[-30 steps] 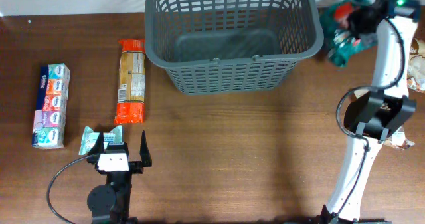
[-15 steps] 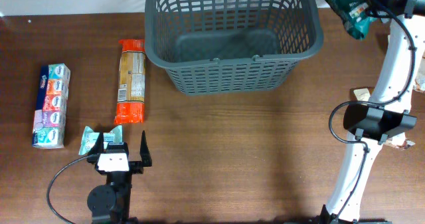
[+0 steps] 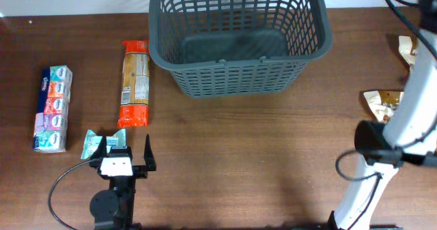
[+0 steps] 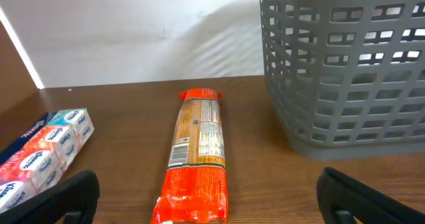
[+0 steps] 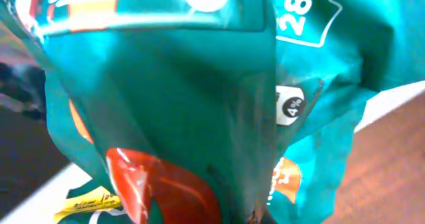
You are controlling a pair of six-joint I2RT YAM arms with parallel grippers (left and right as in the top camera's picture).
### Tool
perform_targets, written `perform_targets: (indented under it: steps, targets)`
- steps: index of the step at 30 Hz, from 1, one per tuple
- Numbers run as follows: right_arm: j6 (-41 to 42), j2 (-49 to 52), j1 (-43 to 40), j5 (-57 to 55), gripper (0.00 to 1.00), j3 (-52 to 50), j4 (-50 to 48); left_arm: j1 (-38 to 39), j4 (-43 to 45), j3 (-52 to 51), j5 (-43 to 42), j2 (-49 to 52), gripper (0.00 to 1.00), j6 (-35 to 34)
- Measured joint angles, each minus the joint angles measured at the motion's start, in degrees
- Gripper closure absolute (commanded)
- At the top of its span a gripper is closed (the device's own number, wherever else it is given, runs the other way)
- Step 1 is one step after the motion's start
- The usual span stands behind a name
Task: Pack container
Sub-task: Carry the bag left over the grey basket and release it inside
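Observation:
Next I should carry the teal packet (image 5: 199,84) across and down into the basket's empty inside and release it, as that lies left of my right gripper in the overhead view.
The container (image 3: 239,80) is a large dark grey lattice basket at the back middle of the table; it also shows in the left wrist view (image 4: 345,71). My left gripper (image 3: 125,149) is open and empty near the front left, low over the table, facing an orange biscuit packet (image 3: 135,83) that lies lengthwise left of the basket (image 4: 197,151). My right gripper is above the top right edge of the overhead view and hidden. A teal coffee packet (image 5: 199,84) fills the right wrist view, held close to the camera.
A multipack of tissues (image 3: 53,107) lies at the far left (image 4: 40,151). A small teal sachet (image 3: 92,142) lies beside my left gripper. Brown packets (image 3: 382,102) lie at the right edge, behind the right arm (image 3: 410,87).
My right arm has risen with the teal packet, moving up and out of the top right of the overhead view. The left arm has not moved.

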State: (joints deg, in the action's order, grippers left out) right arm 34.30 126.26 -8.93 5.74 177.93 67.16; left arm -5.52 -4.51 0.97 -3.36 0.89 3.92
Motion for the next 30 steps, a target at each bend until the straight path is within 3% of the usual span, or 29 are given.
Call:
perform_targets:
  steps: [14, 22, 30]
  targets:
    - [-5.7, -1.6, 7.1, 7.6, 0.96, -2.4, -3.6, 0.0, 0.0, 0.0, 0.0, 0.0, 0.01, 0.0]
    - [-8.8, -1.6, 11.7, 10.7, 0.96, -12.1, -7.1, 0.0, 0.0, 0.0, 0.0, 0.0, 0.01, 0.0]
    - [-9.7, -1.2, 13.0, 11.7, 0.96, -22.6, -2.8, 0.0, 0.0, 0.0, 0.0, 0.0, 0.01, 0.0]
